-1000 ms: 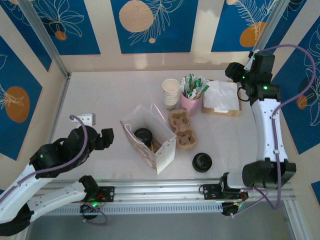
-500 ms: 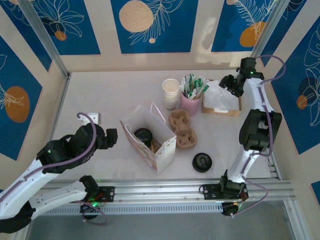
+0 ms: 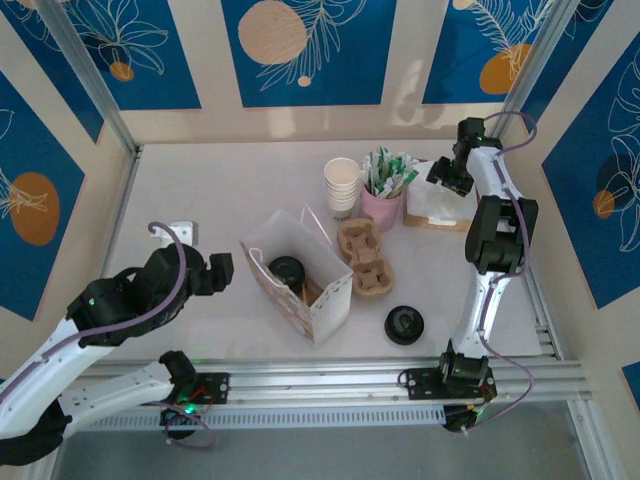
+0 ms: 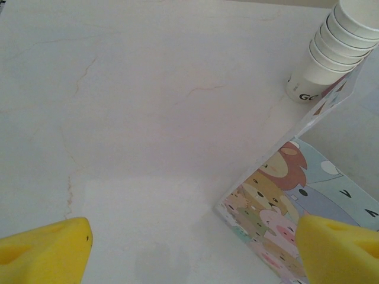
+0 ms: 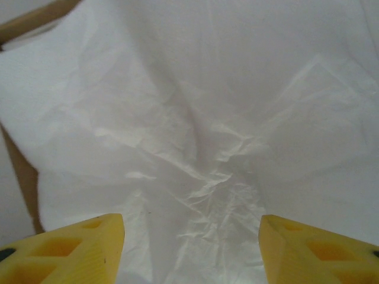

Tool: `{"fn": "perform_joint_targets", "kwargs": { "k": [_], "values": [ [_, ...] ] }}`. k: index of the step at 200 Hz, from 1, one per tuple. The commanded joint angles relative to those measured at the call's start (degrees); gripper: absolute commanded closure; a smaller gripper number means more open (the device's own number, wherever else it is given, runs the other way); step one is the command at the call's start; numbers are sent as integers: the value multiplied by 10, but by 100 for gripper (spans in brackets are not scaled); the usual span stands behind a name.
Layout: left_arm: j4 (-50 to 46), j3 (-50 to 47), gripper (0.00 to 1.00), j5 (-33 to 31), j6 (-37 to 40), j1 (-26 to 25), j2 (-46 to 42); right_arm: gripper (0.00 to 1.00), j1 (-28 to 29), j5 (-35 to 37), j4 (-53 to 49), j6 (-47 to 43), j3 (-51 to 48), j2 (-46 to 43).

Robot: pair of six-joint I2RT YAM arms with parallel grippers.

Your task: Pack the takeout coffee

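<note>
The robot should next lower its right gripper onto the creases of the white napkin's crumpled middle and close on the napkin.
The takeout coffee (image 3: 287, 269), a cup under a round black lid, stands inside the open paper bag (image 3: 300, 300) at mid table. The bag's cartoon-printed side (image 4: 296, 195) fills the lower right of the left wrist view. My left gripper (image 3: 218, 272) hangs open just left of the bag above bare tabletop, and its yellow fingertips (image 4: 44, 257) are far apart with nothing between them. My right gripper (image 3: 448, 178) is open at the back right, low over a pile of white napkins (image 5: 207, 118).
A low black lid (image 3: 404, 324) lies near the front. A brown cup carrier (image 3: 363, 258) sits right of the bag. Behind it stand stacked cream cups (image 3: 342, 185) and a pink cup of sachets (image 3: 381, 205). The napkins rest on a wooden tray (image 3: 470, 222).
The right arm has come down and its gripper moved from high above the back right of the table to low over the napkins. The left arm shifted only slightly.
</note>
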Motion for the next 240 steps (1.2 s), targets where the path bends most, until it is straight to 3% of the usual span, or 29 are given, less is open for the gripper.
{"fn": "perform_joint_targets", "kwargs": {
  "k": [1, 66, 115, 134, 194, 240],
  "values": [
    [-15, 12, 11, -15, 14, 4, 5, 38, 2, 11, -20, -11, 21, 20],
    [-30, 16, 10, -18, 12, 4, 19, 53, 7, 3, -21, -2, 27, 58],
    [-39, 20, 9, -25, 12, 4, 15, 79, 12, 2, -12, 8, 15, 41],
    [-43, 18, 9, -24, 10, 4, 13, 84, 12, 2, -10, 10, 13, 20],
    [-46, 20, 9, -17, 8, 4, 9, 100, -3, -26, 3, 28, -16, -87],
    [-27, 20, 9, -9, 15, 4, -2, 100, -18, -64, 34, 52, -90, -263]
  ]
}}
